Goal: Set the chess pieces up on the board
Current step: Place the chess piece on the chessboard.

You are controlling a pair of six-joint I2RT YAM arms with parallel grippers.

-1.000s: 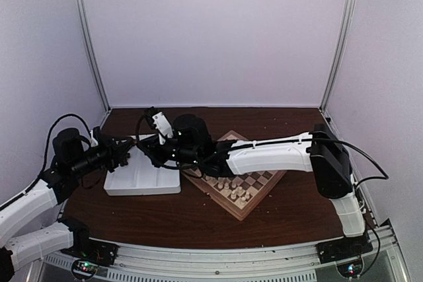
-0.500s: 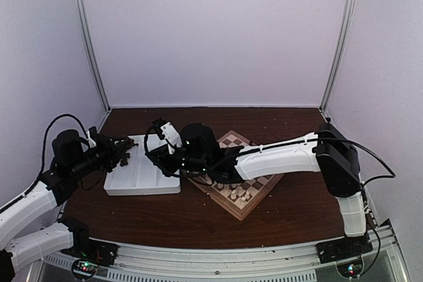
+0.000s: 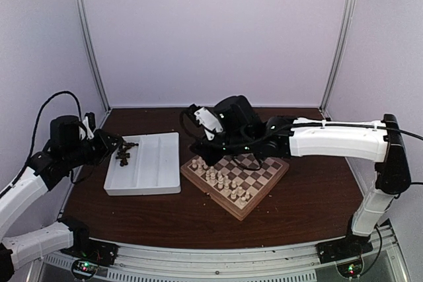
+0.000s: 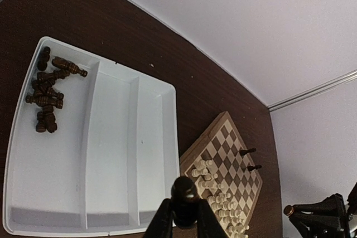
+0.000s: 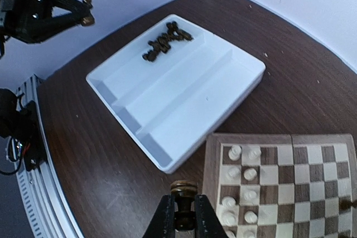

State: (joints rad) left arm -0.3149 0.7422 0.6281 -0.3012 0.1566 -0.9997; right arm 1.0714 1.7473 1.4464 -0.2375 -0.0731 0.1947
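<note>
I need to move my right gripper across the board next and lower the chess piece, because the bare squares farthest from the tray are below, to the gripper's right in the top view.
The board lies turned like a diamond right of centre, with cream figures on its near-left rows. Two dark chess pieces stand on its far side. Several more dark pieces lie heaped in the left compartment of the white tray; the heap also shows in the right wrist view. My left gripper hovers over the tray's left end, shut on a round-topped dark piece. My right gripper hangs above the board's left corner, shut on a dark piece.
The cream figures crowd the board's near-left squares. The tray's middle and right compartments hold nothing. The white walls and metal posts close in the back and sides of the dark table.
My right arm has swung from over the tray back right to the board's left corner, carrying a dark piece. My left gripper has drawn back a little to the left and up.
</note>
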